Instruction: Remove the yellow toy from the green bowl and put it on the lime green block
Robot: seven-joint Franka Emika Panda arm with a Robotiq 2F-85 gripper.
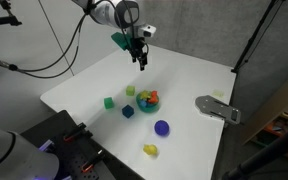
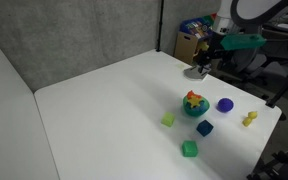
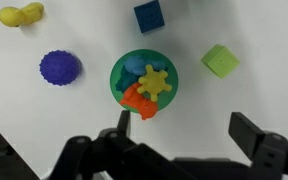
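Observation:
The yellow toy lies uncovered, so my gripper comes over the green bowl next, then down around the toy [image 1: 146, 96] [image 3: 154, 82].
The green bowl [image 3: 115, 82] holds the small yellow toy [image 3: 155, 82], gear-shaped, beside an orange piece and a blue piece. The bowl also shows in both exterior views [image 1: 144, 106] [image 2: 194, 111]. The lime green block [image 3: 220, 60] lies on the table right of the bowl in the wrist view, and shows in both exterior views [image 1: 130, 91] [image 2: 168, 120]. My gripper [image 3: 184, 130] is open and empty. It hangs well above the table, roughly over the bowl.
A dark blue cube [image 3: 150, 15], a purple spiky ball [image 3: 59, 67] and a larger oblong yellow toy [image 3: 19, 14] lie around the bowl. A darker green cube [image 1: 109, 102] sits further out. A grey object [image 1: 217, 108] lies near the table edge.

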